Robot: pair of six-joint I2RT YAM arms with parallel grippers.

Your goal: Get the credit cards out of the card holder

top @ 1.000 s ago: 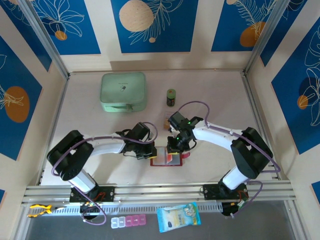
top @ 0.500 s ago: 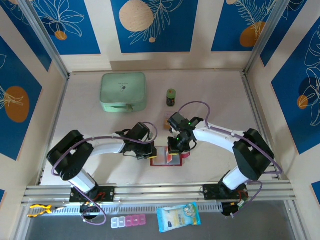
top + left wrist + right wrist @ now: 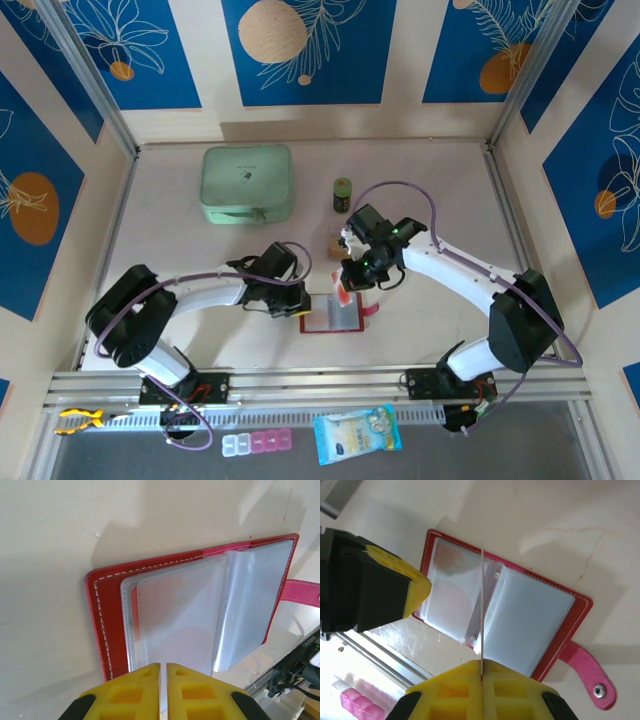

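My right gripper carries the card, already clear of the sleeves, outward over the spot beyond the tan thing next and releases it.
The dark-red card holder [image 3: 335, 318] lies open on the table, its clear sleeves [image 3: 175, 615] facing up and its pink snap tab [image 3: 592, 685] sticking out to the right. My right gripper [image 3: 482, 662] hangs just above it, shut on a thin whitish credit card [image 3: 482, 605] that I see edge-on, lifted clear of the sleeves [image 3: 530, 615]. In the top view this gripper [image 3: 347, 285] is over the holder's far edge. My left gripper [image 3: 163, 665] sits at the holder's left edge, its yellow fingers [image 3: 415, 587] nearly together just above the sleeve's edge with a thin slit between them.
A mint-green zip case [image 3: 247, 184] stands at the back left and a small green-lidded jar [image 3: 342, 194] behind the holder, with a small tan thing [image 3: 334, 242] just in front of the jar. A pill box [image 3: 257, 443] and blue packet [image 3: 357, 433] lie beyond the front rail.
My right gripper has risen and moved back from the holder with the card pinched in it. My left gripper has held its place at the holder's left edge.
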